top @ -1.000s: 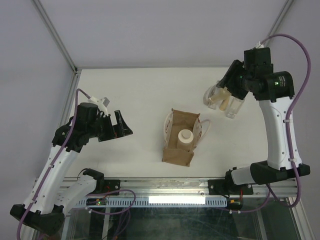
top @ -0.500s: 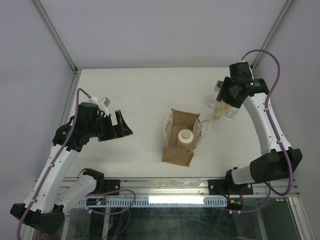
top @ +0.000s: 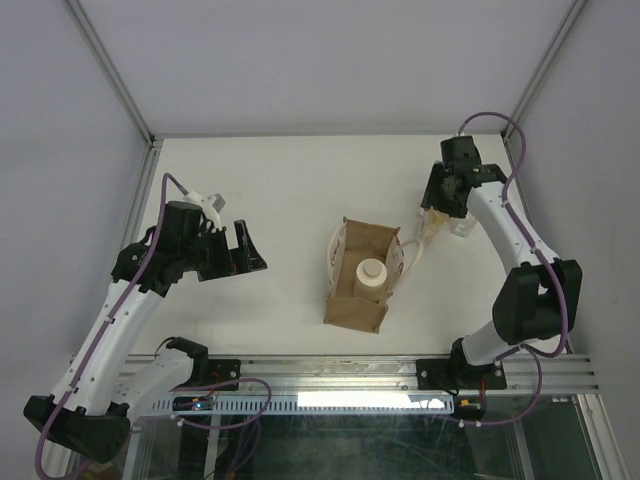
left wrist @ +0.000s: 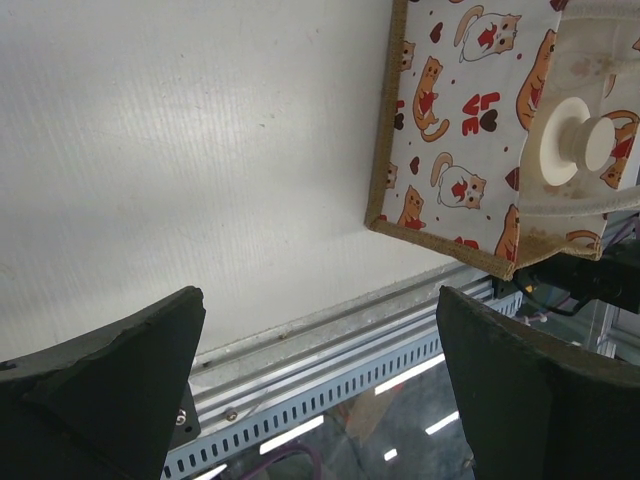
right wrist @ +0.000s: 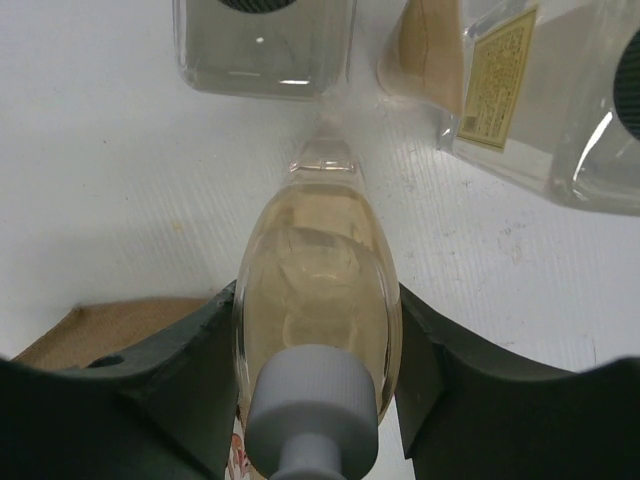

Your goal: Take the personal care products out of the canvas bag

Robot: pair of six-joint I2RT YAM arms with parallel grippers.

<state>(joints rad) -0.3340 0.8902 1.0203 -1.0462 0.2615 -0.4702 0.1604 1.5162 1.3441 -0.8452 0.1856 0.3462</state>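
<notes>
The robot's right gripper will lower the amber bottle onto the bare tabletop between the bag and the clear bottles and let it go outside the bag, because that tabletop is below the gripper.
The canvas bag (top: 355, 312) lies open in the middle of the table, its cat-print outer side showing in the left wrist view (left wrist: 450, 110). The wider cream bottle (top: 371, 277) sits inside it and also shows in the left wrist view (left wrist: 575, 145). My right gripper (top: 436, 214) is shut on the amber bottle (right wrist: 318, 270), held right of the bag. Two clear bottles with dark caps (right wrist: 265, 45) (right wrist: 560, 110) stand just beyond it; one shows from above (top: 462, 227). My left gripper (top: 244, 252) is open and empty, left of the bag.
The table's metal front rail (left wrist: 330, 340) runs some way in front of my left gripper. The bag's pale handles (top: 410, 255) loop out toward the right gripper. The enclosure walls stand at the back and on both sides.
My right arm has swung left and down with the amber bottle, bringing it beside the two clear bottles. The left arm has barely moved.
</notes>
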